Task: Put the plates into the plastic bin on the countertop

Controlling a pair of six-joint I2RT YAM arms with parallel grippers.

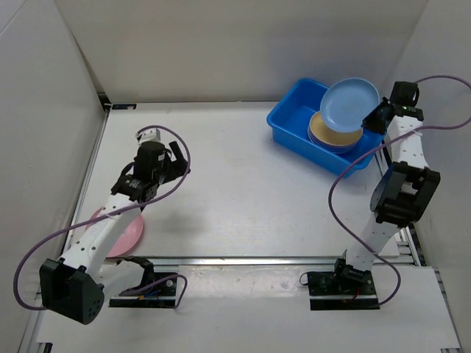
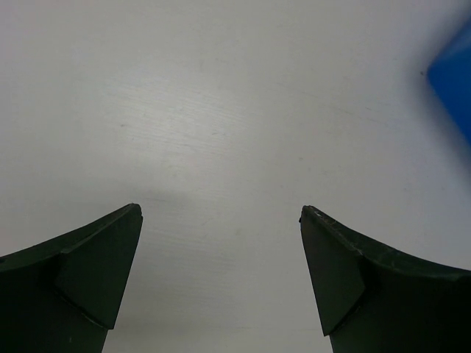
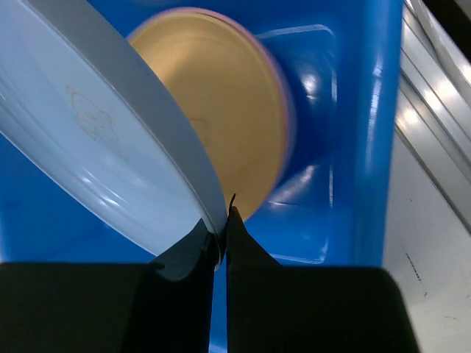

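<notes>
My left gripper will next swing back, turn its fingers and come down onto the pink plate's far rim (image 1: 141, 218), because that plate is still outside the blue bin (image 1: 294, 121).
The blue plastic bin (image 1: 294, 121) stands at the back right of the white countertop (image 1: 243, 191). An orange plate (image 1: 331, 132) lies in it on a purple plate (image 1: 333, 146). My right gripper (image 1: 372, 118) is shut on the rim of a light blue plate (image 1: 349, 101), held tilted above the bin; the wrist view shows the rim pinched between the fingers (image 3: 221, 239), the blue plate (image 3: 88, 147) over the orange plate (image 3: 221, 110). My left gripper (image 1: 176, 158) is open and empty over bare countertop (image 2: 221, 132). A pink plate (image 1: 126, 237) lies at the near left, partly under the left arm.
White walls border the countertop on the left, back and right. A metal rail (image 1: 265, 260) runs along the near edge. A corner of the blue bin (image 2: 456, 81) shows at the right edge of the left wrist view. Purple cables loop around both arms.
</notes>
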